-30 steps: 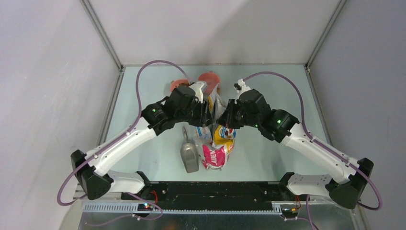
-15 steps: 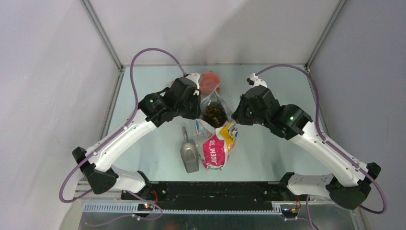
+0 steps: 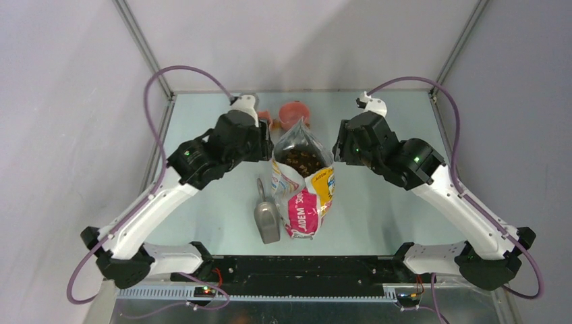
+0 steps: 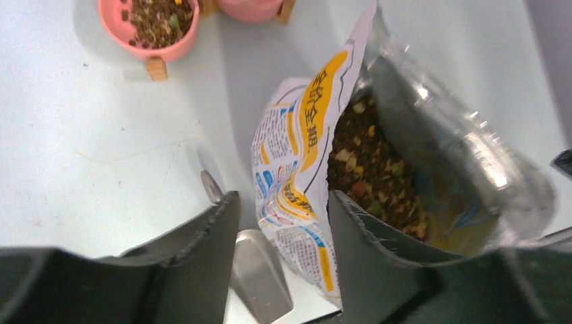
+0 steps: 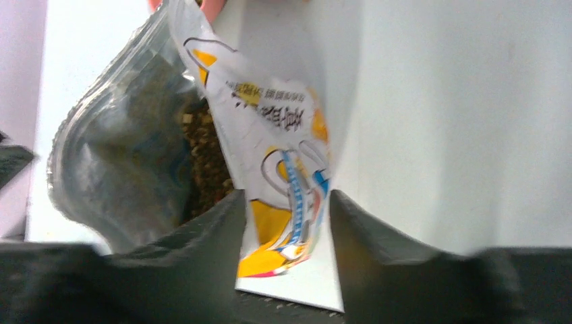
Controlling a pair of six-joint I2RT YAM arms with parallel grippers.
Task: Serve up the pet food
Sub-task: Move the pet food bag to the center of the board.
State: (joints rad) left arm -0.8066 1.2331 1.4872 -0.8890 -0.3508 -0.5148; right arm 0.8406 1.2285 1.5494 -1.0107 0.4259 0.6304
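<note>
My right gripper needs to go down, a little outward and toward the bag, onto its top edge [image 3: 331, 160] [image 5: 235, 166].
The printed bag [image 3: 303, 192] stands upright mid-table, its mouth spread wide. Pet food [image 3: 301, 160] shows inside as brown kibble, also in the left wrist view [image 4: 371, 169] and the right wrist view [image 5: 206, 155]. My left gripper [image 3: 262, 145] hovers just left of the bag's rim. It is open [image 4: 283, 223], and the bag's left wall shows between the fingers without being pinched. My right gripper [image 3: 342, 145] is just right of the rim, also open [image 5: 287, 216], with the bag's right wall loose between its fingers. A pink bowl [image 4: 150, 23] holds some kibble.
A grey metal scoop [image 3: 266, 217] lies on the table left of the bag, handle pointing away. Two pink bowls [image 3: 295, 113] sit behind the bag, the smaller one [image 3: 264, 116] partly hidden by my left arm. Side walls close in the table.
Both grippers drew apart, spreading the bag's mouth, then opened and let go of its rim. The bag's mouth went from narrow to wide open. Both arms rose and moved outward.
</note>
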